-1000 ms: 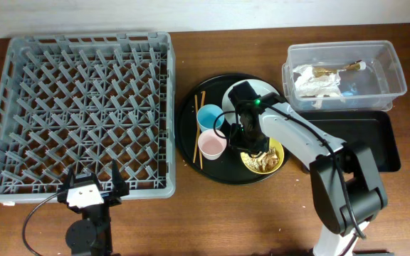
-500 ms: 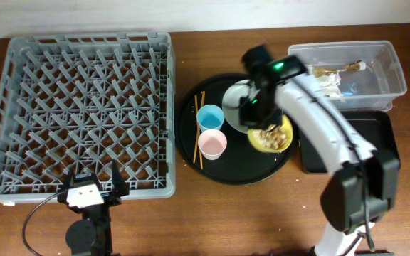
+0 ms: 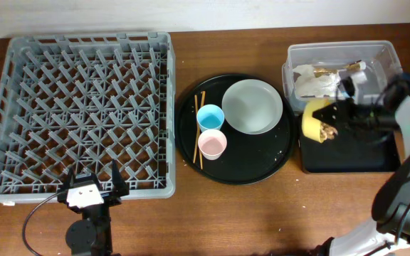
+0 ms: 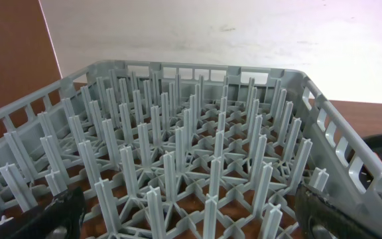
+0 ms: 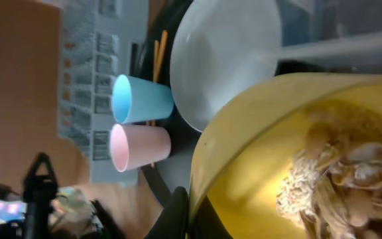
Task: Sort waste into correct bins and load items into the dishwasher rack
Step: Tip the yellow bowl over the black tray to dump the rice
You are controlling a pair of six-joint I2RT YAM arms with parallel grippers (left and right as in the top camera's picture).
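Next I need to tip the bowl in my right gripper over the shallow tray, as it holds scraps, then carry it to the round tray's bare near part to release.
My right gripper is shut on the rim of the small yellow bowl and holds it tipped on its side over the left end of the shallow black tray. Beige food scraps sit in the bowl; in the right wrist view the scraps lie inside the bowl, its rim pinched by the jaws. The clear tub holds white napkins. Grey plate, blue cup, pink cup and chopsticks lie on the round tray. My left gripper is open at the dishwasher rack's front edge.
The large round black tray sits between the rack and the bins. In the left wrist view the rack's pegs fill the frame beyond the open fingers. Bare wooden table lies along the front.
My right arm has lifted the yellow bowl off the round tray, carried it right to the black rectangular tray, and tipped it on its side. The left arm has not moved.
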